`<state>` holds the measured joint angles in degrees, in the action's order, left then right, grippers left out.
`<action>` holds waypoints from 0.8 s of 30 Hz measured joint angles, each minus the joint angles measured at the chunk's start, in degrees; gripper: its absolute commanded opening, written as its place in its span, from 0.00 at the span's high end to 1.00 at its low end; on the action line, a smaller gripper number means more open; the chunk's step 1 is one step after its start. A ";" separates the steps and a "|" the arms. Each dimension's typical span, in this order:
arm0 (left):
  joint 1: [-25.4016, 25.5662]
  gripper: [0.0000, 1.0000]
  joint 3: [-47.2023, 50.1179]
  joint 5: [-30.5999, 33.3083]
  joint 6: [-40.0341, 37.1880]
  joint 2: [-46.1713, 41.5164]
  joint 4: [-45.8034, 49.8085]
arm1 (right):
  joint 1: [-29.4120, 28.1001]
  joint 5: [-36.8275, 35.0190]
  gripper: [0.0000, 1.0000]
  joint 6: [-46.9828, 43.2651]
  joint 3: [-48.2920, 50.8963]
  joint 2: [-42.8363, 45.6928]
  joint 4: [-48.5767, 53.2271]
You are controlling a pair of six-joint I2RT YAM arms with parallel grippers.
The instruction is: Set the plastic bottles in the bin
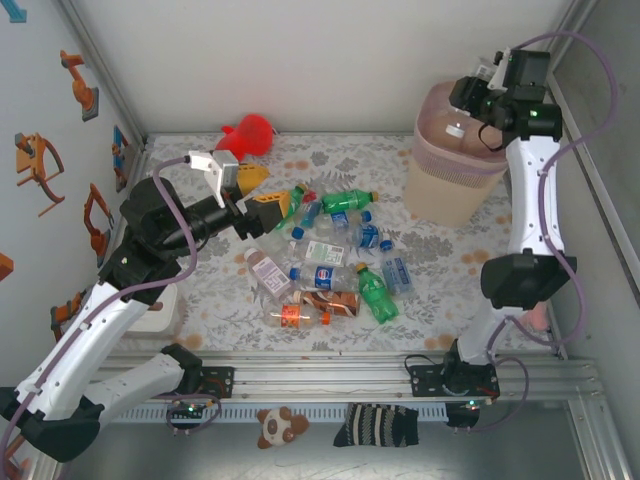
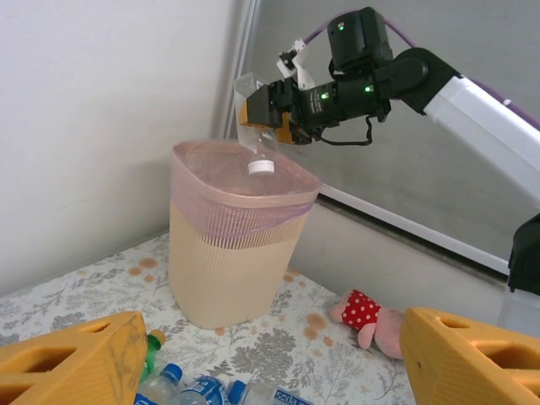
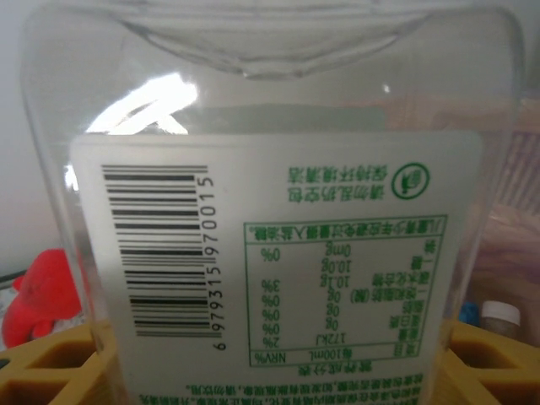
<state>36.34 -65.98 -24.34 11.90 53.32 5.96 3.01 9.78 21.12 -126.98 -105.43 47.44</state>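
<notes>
The clear bottle goes down next in my right gripper, cap downward, past the bin's pinkish rim. It is released inside, since the bin's opening (image 1: 462,146) lies below my right gripper.
Several plastic bottles (image 1: 330,255), green ones and clear ones with blue, red or white labels, lie in a heap mid-table. The bin (image 1: 452,175), beige with a pinkish rim, stands far right and is seen again in the left wrist view (image 2: 232,253). Over its mouth my right gripper (image 2: 266,114) is shut on a clear bottle (image 2: 251,126) hanging white cap down. That bottle's white barcode label (image 3: 278,253) faces the right wrist camera between the yellow fingers (image 3: 51,371). My left gripper (image 1: 268,203) hangs open above the left side of the heap, its orange fingers (image 2: 76,363) wide apart, holding nothing.
A red plush toy (image 1: 248,135) lies at the back wall. A pink plush with a red dotted dress (image 2: 371,316) lies against the right wall near the bin. A white box (image 1: 160,315) sits at the table's left edge. Walls enclose three sides.
</notes>
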 measured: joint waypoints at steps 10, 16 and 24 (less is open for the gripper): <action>0.00 0.24 1.25 1.07 0.09 -0.26 0.72 | 2.12 3.87 0.51 1.27 -4.74 -11.52 4.17; 0.00 0.26 1.27 1.16 0.11 -0.02 0.70 | 2.12 8.50 0.50 1.68 -5.95 -16.90 5.73; 0.00 0.26 2.03 1.31 0.26 0.57 0.72 | 1.90 11.17 0.47 2.08 -6.27 -22.56 7.61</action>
<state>36.34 -63.94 -23.03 12.16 53.89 6.68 4.91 20.95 23.20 -133.25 -127.98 55.05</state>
